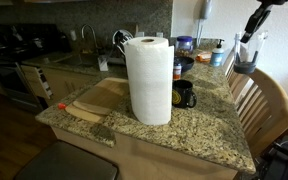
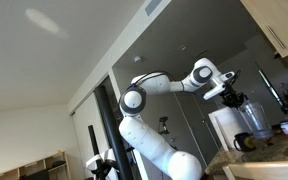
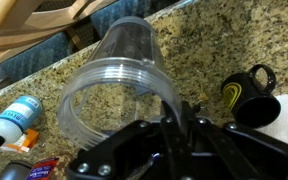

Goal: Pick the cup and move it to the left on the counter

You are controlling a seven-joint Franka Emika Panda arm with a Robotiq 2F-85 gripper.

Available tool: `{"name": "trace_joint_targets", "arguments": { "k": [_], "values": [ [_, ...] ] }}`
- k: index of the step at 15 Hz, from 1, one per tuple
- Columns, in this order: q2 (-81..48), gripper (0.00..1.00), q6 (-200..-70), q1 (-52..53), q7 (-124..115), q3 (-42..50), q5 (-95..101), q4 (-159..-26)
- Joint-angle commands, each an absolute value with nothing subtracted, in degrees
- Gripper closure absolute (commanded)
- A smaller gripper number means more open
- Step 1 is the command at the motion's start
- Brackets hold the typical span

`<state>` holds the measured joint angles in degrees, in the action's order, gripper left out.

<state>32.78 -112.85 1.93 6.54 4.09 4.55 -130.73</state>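
My gripper draws back and down to the bare granite near the black mug next and releases the cup's rim, since the cup (image 1: pixel 246 62) hangs high above the counter.
The cup (image 3: pixel 114 85) is a clear, grey-tinted tumbler, seen from above in the wrist view with its open rim toward the camera. My gripper (image 3: pixel 160 118) is shut on the cup's rim wall, with one finger inside and one outside. In an exterior view the gripper (image 1: pixel 248 42) holds the cup (image 1: pixel 246 62) in the air above the far right end of the speckled granite counter (image 1: pixel 206 132). The other exterior view shows the arm stretched out with the gripper (image 2: pixel 230 93) high above the counter.
A tall paper towel roll (image 1: pixel 149 80) stands mid-counter with a black glossy mug (image 1: pixel 185 95) beside it; the mug also shows in the wrist view (image 3: pixel 248 92). A pale cutting board (image 1: pixel 96 101) lies further left. Wooden chairs (image 1: pixel 267 100) flank the counter edge. A small white bottle (image 3: pixel 19 115) stands upright on the counter.
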Motion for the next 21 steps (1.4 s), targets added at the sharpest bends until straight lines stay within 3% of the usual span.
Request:
{"name": "trace_joint_targets", "arguments": {
  "k": [1, 4, 7, 11, 15, 18, 21],
  "values": [
    [37.66, 0.97, -118.14, 2.30, 5.88, 4.51, -0.71, -137.96],
    [39.70, 0.97, -123.34, 4.66, 5.19, 0.52, -3.15, -142.88],
    [38.56, 0.97, -136.93, 5.78, -4.48, -8.30, -1.32, -145.82],
    [36.02, 0.97, -150.61, 0.91, -21.62, -20.00, 5.66, -147.86],
    [36.76, 0.97, -138.12, -4.11, -36.56, -28.38, 12.75, -145.72],
    [33.90, 0.97, -124.95, 1.86, -38.10, -26.20, 7.35, -143.15],
    [32.59, 0.97, -121.18, 8.01, -35.39, -22.00, -1.91, -142.67]
  ]
}}
